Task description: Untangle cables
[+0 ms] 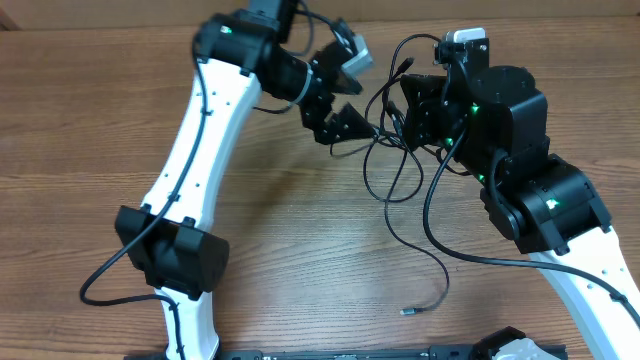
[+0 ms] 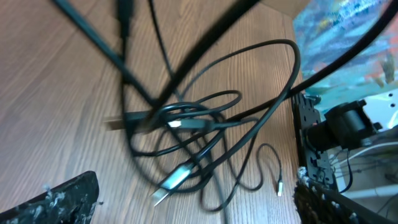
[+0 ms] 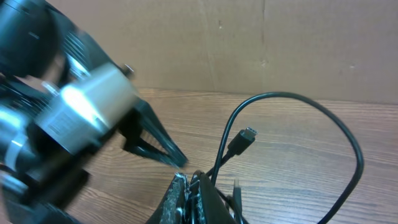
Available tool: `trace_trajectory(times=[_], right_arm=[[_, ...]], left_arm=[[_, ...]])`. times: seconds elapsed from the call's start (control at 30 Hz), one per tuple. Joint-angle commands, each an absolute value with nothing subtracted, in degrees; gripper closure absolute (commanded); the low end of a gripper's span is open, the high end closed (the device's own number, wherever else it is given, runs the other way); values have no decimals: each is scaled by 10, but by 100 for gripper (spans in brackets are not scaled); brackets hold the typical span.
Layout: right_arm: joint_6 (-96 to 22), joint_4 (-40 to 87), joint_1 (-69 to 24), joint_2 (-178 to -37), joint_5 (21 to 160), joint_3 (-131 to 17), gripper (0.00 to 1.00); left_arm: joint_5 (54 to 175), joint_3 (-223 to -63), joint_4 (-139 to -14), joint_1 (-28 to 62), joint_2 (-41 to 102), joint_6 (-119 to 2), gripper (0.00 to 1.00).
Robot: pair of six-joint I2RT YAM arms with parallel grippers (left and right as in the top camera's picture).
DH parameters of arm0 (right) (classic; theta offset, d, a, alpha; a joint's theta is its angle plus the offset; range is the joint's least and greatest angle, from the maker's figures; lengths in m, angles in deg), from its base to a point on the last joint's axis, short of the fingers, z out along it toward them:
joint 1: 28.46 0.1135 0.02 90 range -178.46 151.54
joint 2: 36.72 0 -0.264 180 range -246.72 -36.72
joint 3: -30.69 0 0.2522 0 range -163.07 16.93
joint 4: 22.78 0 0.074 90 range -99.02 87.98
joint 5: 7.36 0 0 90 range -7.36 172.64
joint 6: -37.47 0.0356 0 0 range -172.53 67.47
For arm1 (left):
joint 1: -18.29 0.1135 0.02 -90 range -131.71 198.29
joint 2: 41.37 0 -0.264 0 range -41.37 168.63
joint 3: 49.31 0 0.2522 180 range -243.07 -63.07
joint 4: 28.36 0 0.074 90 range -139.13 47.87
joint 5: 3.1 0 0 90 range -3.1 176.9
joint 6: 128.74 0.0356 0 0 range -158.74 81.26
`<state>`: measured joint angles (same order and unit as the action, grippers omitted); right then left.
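Next, the right gripper pulls away from the left gripper, to the right in the overhead view, and releases, since cables lie bunched between my grippers.
Thin black cables (image 1: pixel 385 140) hang tangled above the wooden table, between my two grippers at the far middle. One strand trails toward the front and ends in a small plug (image 1: pixel 406 312). My right gripper (image 1: pixel 392 122) is shut on the cables (image 3: pixel 224 155); its fingertips (image 3: pixel 193 190) pinch strands, and a plug (image 3: pixel 247 135) sticks up beside them. My left gripper (image 1: pixel 352 95) is open, just left of the tangle. In the left wrist view its wide-apart fingers (image 2: pixel 62 202) frame the cable loops (image 2: pixel 186 124) below, with nothing between them.
A cardboard wall (image 3: pixel 280 43) stands behind the table's far edge. A black rail (image 1: pixel 350 353) runs along the front edge. The right arm's base (image 2: pixel 348 124) and a colourful sheet (image 2: pixel 342 31) show at the right of the left wrist view.
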<state>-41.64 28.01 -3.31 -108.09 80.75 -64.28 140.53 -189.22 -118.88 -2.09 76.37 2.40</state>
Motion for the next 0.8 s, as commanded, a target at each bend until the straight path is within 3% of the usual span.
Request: trace_trajectory(times=[0.0, 0.13, 0.17, 0.23, 0.3, 0.6, 0.77], right_arm=[[-424, 276, -34, -1064, 801, -648, 96], [-424, 282, -34, -1052, 801, -647, 96], [-424, 284, -34, -1048, 801, -648, 96], [-424, 288, -34, -1038, 801, -647, 96], [-426, 291, -34, -1030, 800, -648, 96], [-450, 336, -37, -1028, 659, -647, 96], [-449, 353, -95, -1035, 593, -647, 96]], left_arm=[[1398, -1866, -1165, -36, 765, 50, 7], [1390, -1842, -1130, -37, 765, 49, 37], [1390, -1839, -1125, -37, 765, 49, 55], [1390, -1831, -1118, -37, 765, 48, 68], [1389, -1831, -1115, -37, 765, 45, 96], [1254, -1938, -1192, 37, 721, -145, 96], [1164, -1993, -1259, 88, 667, -206, 96]])
